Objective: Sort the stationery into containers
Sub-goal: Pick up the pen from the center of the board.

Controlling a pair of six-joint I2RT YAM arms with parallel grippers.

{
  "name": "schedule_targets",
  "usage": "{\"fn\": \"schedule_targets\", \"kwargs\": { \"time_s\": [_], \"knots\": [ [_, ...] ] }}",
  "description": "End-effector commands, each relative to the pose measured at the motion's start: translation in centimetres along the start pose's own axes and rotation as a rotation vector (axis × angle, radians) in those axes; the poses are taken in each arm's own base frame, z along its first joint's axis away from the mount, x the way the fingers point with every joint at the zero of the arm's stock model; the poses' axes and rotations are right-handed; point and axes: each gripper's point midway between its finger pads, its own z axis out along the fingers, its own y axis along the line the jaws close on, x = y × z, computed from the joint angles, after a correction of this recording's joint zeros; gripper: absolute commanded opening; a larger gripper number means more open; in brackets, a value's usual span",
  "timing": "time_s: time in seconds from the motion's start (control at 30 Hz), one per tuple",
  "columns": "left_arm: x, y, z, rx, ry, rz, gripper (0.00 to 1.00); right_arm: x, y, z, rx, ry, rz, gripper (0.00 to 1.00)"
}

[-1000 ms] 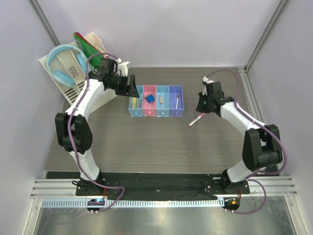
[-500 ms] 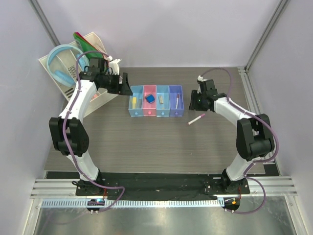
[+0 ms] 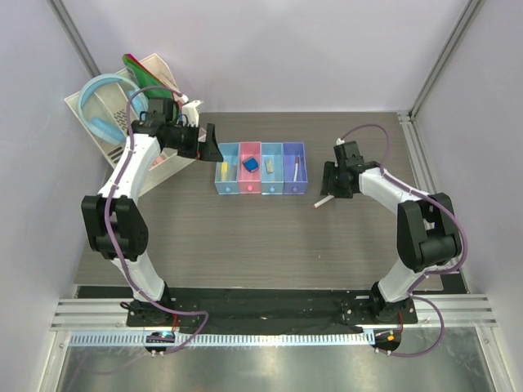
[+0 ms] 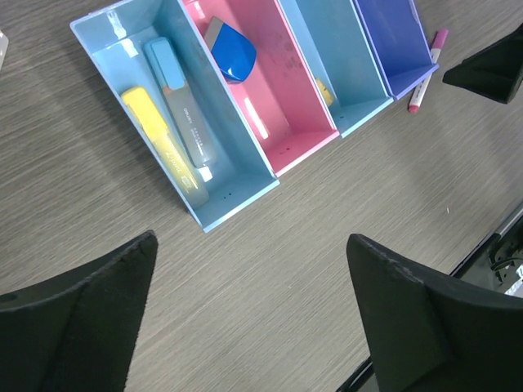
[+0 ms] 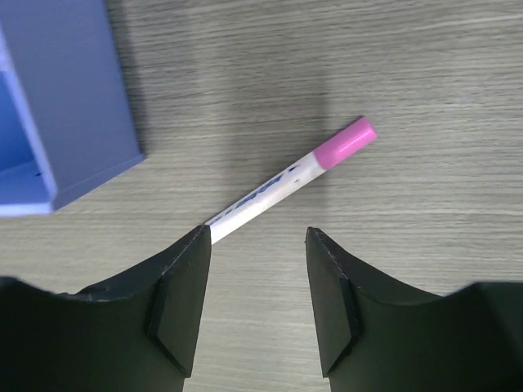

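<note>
Next, my right gripper lowers and shifts toward the purple bin [image 3: 295, 168], onto the pen's body by the pink cap. The white pen [image 3: 324, 201] lies flat below my open fingers.
The containers are four joined bins: light blue [image 3: 225, 171], pink [image 3: 248, 173], light blue [image 3: 271, 174], purple [image 3: 299, 181]. The first bin [image 4: 131, 65] holds a yellow piece [image 4: 155, 131] and a light-blue-and-white tube [image 4: 181, 110]. A blue eraser [image 4: 231, 52] lies in the pink bin [image 4: 278, 98]. One pen [image 3: 295, 169] is in the purple bin. Another white pen [image 5: 282, 181] with a pink cap lies on the table just right of the purple bin [image 5: 73, 114]. My right gripper [image 5: 256, 245] stands open over its white end. My left gripper [image 4: 253, 310] hangs wide open and empty, left of the bins.
A white slotted rack [image 3: 114, 122] with blue headphones [image 3: 102, 106] and green and red folders [image 3: 147, 77] stands at the back left, close behind my left arm. Walls enclose the table on three sides.
My right gripper opened and dropped the pink-capped pen onto the table, then came down over it. My left gripper drew back from the first bin and opened wider.
</note>
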Motion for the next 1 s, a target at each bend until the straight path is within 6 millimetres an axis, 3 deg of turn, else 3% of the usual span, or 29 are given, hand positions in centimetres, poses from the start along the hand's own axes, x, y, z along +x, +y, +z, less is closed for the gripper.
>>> {"fn": "schedule_targets", "kwargs": {
  "time_s": [0.0,0.3,0.43,0.53,0.57,0.67,0.77,0.83,0.93,0.97],
  "knots": [
    [-0.2,-0.7,-0.9,0.033,-0.022,0.021,1.00,0.0,-1.0,1.5,0.080,0.004,0.012,0.56],
    [-0.1,-0.4,-1.7,0.027,-0.051,0.018,1.00,1.3,-1.7,5.0,0.151,0.074,-0.009,0.56],
    [0.0,-0.2,-1.9,0.034,-0.050,0.013,1.00,1.3,-1.7,5.7,0.161,0.079,-0.026,0.51],
    [-0.1,0.1,-2.1,0.030,-0.054,0.009,1.00,1.7,-1.8,6.0,0.164,0.086,-0.036,0.34],
    [-0.2,0.2,-2.2,0.032,-0.055,0.004,1.00,1.8,-1.9,6.0,0.172,0.088,-0.040,0.18],
    [-0.7,0.3,-2.5,0.036,-0.070,0.000,1.00,2.2,-2.2,6.1,0.180,0.095,-0.052,0.01],
    [-0.7,0.5,-2.7,0.039,-0.075,-0.010,1.00,2.2,-2.0,6.0,0.165,0.101,-0.072,0.01],
    [-0.6,0.7,-2.8,0.040,-0.078,-0.018,1.00,1.1,-1.7,5.6,0.158,0.076,-0.082,0.01],
    [-0.3,0.8,-2.5,0.038,-0.085,-0.023,1.00,-1.6,-0.9,3.5,0.141,0.009,-0.107,0.01],
    [-0.1,1.8,-2.9,0.021,-0.093,-0.043,1.00,-3.1,-0.3,2.1,0.117,-0.038,-0.120,0.01]
  ]
}}
